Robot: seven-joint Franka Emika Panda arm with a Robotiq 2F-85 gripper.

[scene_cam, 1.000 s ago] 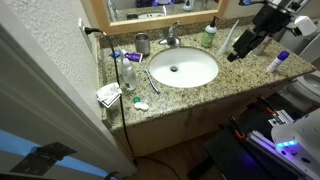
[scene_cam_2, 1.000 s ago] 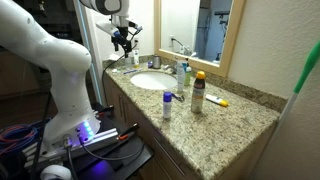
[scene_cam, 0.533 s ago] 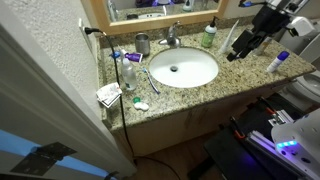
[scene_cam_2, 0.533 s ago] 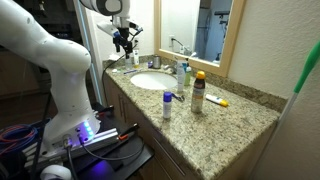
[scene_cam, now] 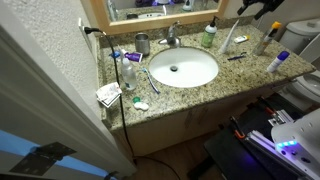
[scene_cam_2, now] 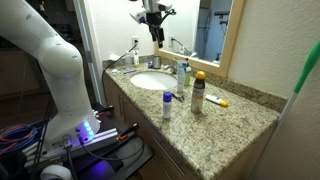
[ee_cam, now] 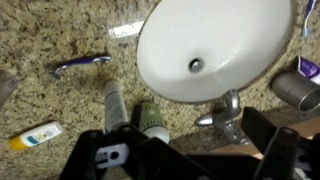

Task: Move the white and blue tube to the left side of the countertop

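My gripper will next move down with a turn onto the upper end of the white and blue tube (scene_cam: 228, 40), because the tube is standing upright next to the green bottle.
The white and blue tube (scene_cam: 228, 40) stands leaning at the back of the countertop (scene_cam: 245, 72), right next to the green bottle (scene_cam: 209, 37). In the wrist view the tube (ee_cam: 113, 100) and the green bottle (ee_cam: 150, 120) stand beside the faucet (ee_cam: 225, 110). My gripper (ee_cam: 190, 150) is open and empty, high above them. It shows at the top edge in an exterior view (scene_cam: 262, 8) and above the sink in an exterior view (scene_cam_2: 156, 28).
The oval white sink (scene_cam: 183, 68) fills the middle. A short white bottle with a blue cap (scene_cam: 278, 62), a yellow-capped bottle (scene_cam_2: 198, 92), a blue razor (ee_cam: 82, 64) and a yellow tube (ee_cam: 35, 135) lie nearby. Cups and clutter (scene_cam: 125, 75) crowd the other end.
My gripper has moved sideways and a little higher above the counter, toward the mirror. The tube and bottles have not moved.
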